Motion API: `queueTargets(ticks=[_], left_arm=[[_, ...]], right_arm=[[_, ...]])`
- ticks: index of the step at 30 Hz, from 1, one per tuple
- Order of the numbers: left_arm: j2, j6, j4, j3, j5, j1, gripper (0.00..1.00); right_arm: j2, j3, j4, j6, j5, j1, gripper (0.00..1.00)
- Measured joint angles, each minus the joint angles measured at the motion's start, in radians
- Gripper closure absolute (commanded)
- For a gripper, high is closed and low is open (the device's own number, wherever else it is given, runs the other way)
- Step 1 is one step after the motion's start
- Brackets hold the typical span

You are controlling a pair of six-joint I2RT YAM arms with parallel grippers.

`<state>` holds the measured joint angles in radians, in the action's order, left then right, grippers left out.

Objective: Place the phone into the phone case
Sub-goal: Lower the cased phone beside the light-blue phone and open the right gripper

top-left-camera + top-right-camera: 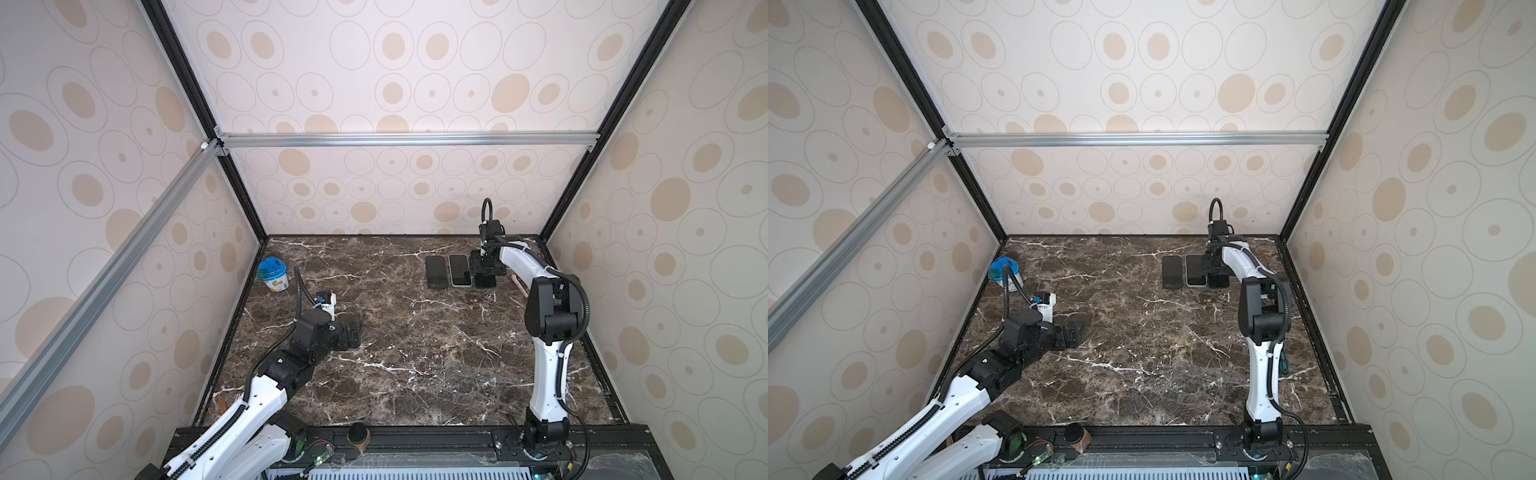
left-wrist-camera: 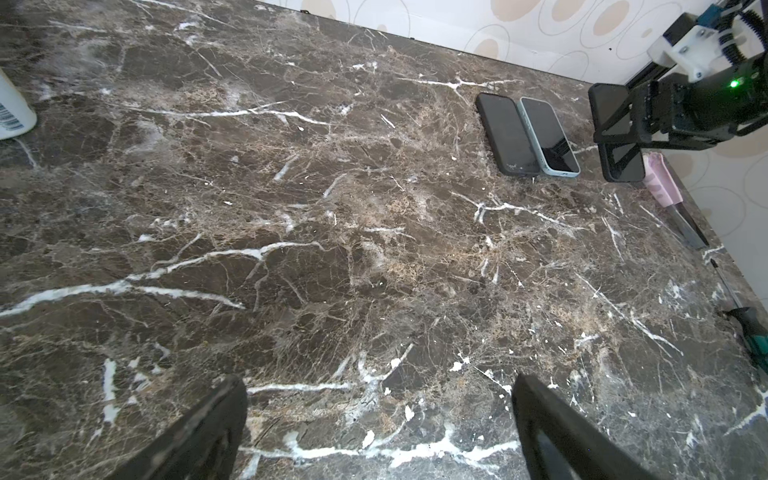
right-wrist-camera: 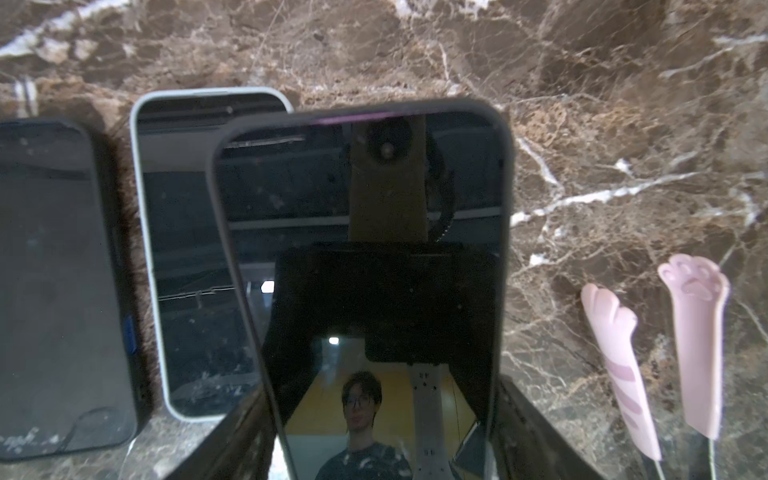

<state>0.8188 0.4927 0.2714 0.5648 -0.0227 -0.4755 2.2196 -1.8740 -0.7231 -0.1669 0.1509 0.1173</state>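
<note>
The bare marble beside the light-edged phone is just below my right gripper, so next I lower the hovering black phone onto it and release it there.
A black phone (image 3: pixel 374 199) with a glossy dark screen sits between the jaws of my right gripper (image 3: pixel 380 415), which is shut on its long sides. It hangs slightly tilted just above the marble table (image 1: pixel 415 353) at the back right, and shows in both top views (image 1: pixel 485 281) (image 1: pixel 1219 281). To its left lie a light-edged phone (image 1: pixel 459 270) (image 3: pixel 187 249) and, beyond that, another black phone, flat and side by side. My left gripper (image 2: pixel 380 384) (image 1: pixel 353 330) stands open and empty, low over the table's left side.
A white tub with a blue lid (image 1: pixel 272 274) stands at the back left. Two pink paw-handled tools (image 3: pixel 615 361) lie right of the held phone. A green-handled screwdriver (image 2: pixel 748 332) lies along the right edge. Black frame rails border the table.
</note>
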Motion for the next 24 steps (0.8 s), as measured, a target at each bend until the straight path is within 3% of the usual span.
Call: queueTargets(ticks=[24], left_arm=[[-0.019, -0.011, 0.033, 0.000, -0.013, 0.001, 0.00]], right_arm=[[0.183, -0.214, -0.082, 0.015, 0.030, -0.014, 0.71]])
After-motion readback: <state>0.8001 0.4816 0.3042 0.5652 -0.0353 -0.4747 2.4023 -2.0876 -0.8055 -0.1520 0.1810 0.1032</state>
